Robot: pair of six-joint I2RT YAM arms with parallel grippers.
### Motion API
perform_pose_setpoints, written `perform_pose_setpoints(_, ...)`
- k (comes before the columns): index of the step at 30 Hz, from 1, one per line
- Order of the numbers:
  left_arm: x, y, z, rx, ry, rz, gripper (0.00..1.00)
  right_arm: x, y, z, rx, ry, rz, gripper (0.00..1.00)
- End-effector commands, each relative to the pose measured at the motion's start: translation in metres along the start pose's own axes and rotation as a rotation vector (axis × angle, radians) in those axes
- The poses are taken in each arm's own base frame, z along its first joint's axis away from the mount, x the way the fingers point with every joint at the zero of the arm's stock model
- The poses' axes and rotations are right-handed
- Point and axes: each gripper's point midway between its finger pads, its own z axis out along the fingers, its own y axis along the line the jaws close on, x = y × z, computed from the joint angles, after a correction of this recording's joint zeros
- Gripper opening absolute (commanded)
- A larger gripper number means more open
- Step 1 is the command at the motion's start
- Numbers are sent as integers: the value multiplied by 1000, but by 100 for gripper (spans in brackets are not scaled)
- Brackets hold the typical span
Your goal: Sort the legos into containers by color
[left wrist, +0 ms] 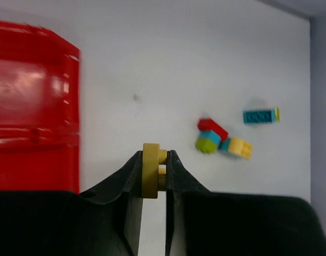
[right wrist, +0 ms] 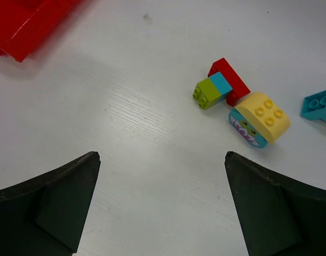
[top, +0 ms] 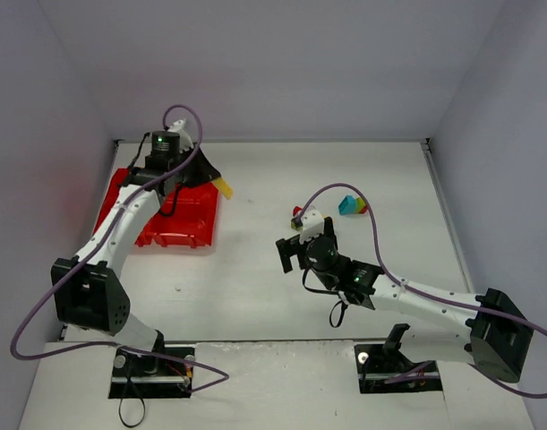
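My left gripper moves to the left in the top view next, then down over the red tray's far section [top: 196, 201] [left wrist: 25, 82], because the yellow brick hangs outside it.
My left gripper [left wrist: 153, 162] is shut on a yellow brick [left wrist: 151, 170], held above the table just right of the red tray [left wrist: 29, 106]. In the top view the left gripper [top: 212, 182] and yellow brick [top: 225, 188] are at the tray's [top: 157, 235] far right corner. My right gripper [right wrist: 161, 156] is open and empty, its fingers [right wrist: 66, 202] wide apart. Ahead of it lie a red brick [right wrist: 230, 80], a lime green and teal piece [right wrist: 206, 94] and a yellow-on-teal piece [right wrist: 263, 116]. In the top view the right gripper [top: 292, 237] is near mid-table.
A teal brick [right wrist: 320, 104] lies at the right edge of the right wrist view; it is also in the left wrist view [left wrist: 260, 116]. A small pile of teal, yellow and green bricks [top: 352, 206] sits right of centre. Grey walls enclose the table.
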Motion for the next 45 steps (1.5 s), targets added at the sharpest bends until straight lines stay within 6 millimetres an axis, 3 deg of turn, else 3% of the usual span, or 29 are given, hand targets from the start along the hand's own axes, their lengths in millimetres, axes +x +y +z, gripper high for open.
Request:
perform_pose_setpoints(1, -59, 34, -1, -120, -144, -11, 0, -17, -14, -3, 63, -62, 63, 100)
perform_pose_setpoints(5, -86, 78, 17, -217, -182, -47, 0, -15, -23, -2, 112, -48, 68, 100)
perform_pose_setpoints(9, -91, 113, 44, -262, -134, -91, 1, -15, -27, -1, 129, -46, 78, 100)
perform_pose_setpoints(13, -83, 139, 66, -307, -84, -118, 13, -15, -31, 0, 141, -41, 83, 100)
perform_pose_setpoints(16, -84, 153, 70, -334, -85, -126, 25, -15, -33, 1, 149, -38, 88, 100)
perform_pose_setpoints(17, -85, 154, 71, -334, -87, -129, 36, -14, -34, 2, 151, -34, 85, 100)
perform_pose_setpoints(19, -85, 154, 73, -329, -83, -127, 43, -14, -37, 3, 164, -28, 90, 100)
perform_pose_setpoints(20, -87, 153, 71, -329, -86, -123, 52, -12, -38, 4, 171, -20, 91, 100)
perform_pose_setpoints(25, -101, 132, 49, -289, -133, -105, 66, -8, -56, 12, 238, 32, 150, 100)
perform_pose_setpoints(26, -104, 127, 43, -282, -143, -101, 67, -2, -67, 17, 274, 59, 169, 100)
perform_pose_setpoints(29, -116, 96, 14, -241, -197, -59, 70, 7, -85, 24, 336, 110, 224, 100)
perform_pose_setpoints(31, -113, 72, -7, -213, -219, -20, 71, 13, -90, 29, 349, 137, 259, 100)
perform_pose_setpoints(32, -114, 58, -26, -202, -241, 8, 71, 14, -99, 32, 365, 146, 277, 100)
perform_pose_setpoints(34, -97, 42, -36, -196, -221, 49, 71, 18, -104, 39, 370, 169, 275, 99)
perform_pose_setpoints(35, -96, 28, -54, -180, -247, 89, 71, 21, -110, 40, 386, 180, 274, 98)
perform_pose_setpoints(36, -84, 27, -55, -191, -233, 108, 71, 21, -112, 43, 390, 186, 267, 97)
perform_pose_setpoints(37, -72, 14, -58, -169, -214, 144, 71, 22, -113, 47, 388, 197, 258, 96)
perform_pose_setpoints(38, -67, 3, -73, -151, -227, 184, 71, 22, -115, 48, 385, 204, 231, 94)
perform_pose_setpoints(40, -39, -6, -73, -118, -174, 232, 71, 24, -118, 53, 379, 224, 208, 89)
perform_pose_setpoints(41, -33, -12, -84, -94, -180, 263, 71, 18, -118, 56, 364, 224, 172, 87)
perform_pose_setpoints(43, -8, -9, -82, -69, -128, 279, 71, 18, -118, 62, 342, 241, 128, 87)
perform_pose_setpoints(45, 1, -9, -90, -48, -132, 307, 71, 15, -116, 69, 301, 260, 55, 87)
